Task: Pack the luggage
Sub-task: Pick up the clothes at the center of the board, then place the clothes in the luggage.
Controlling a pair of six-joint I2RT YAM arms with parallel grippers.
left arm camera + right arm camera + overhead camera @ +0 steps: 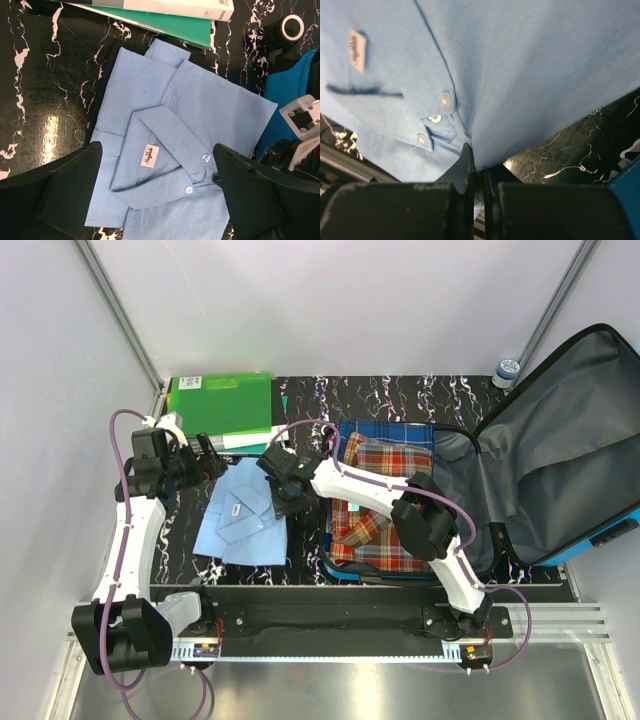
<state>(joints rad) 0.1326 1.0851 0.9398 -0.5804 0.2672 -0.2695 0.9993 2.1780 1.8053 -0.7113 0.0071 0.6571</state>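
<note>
Next, my right gripper rises, carries the shirt past the red plaid shirt and lowers it to release on the luggage's grey lining (pixel 456 456), because that lining lies bare.
The blue luggage (pixel 575 545) lies open at the right, grey-lined lid (pixel 560 460) raised, with a red plaid shirt (pixel 375 510) and a blue plaid garment (pixel 385 432) inside. A folded light-blue shirt (pixel 243 518) lies on a folded black shirt on the marbled table, left of the luggage; it fills the left wrist view (pixel 190 125). My right gripper (pixel 283 502) is shut on the shirt's right edge (pixel 530 75). My left gripper (pixel 210 462) is open above the shirt's far left side, its fingers (pixel 65 190) apart over the collar.
Green folders (pixel 222 405) with a white sheet lie at the back left, just beyond the shirt. A small jar (pixel 508 370) stands at the back right by the lid. Grey walls enclose the table; a metal rail (pixel 400 640) runs along the near edge.
</note>
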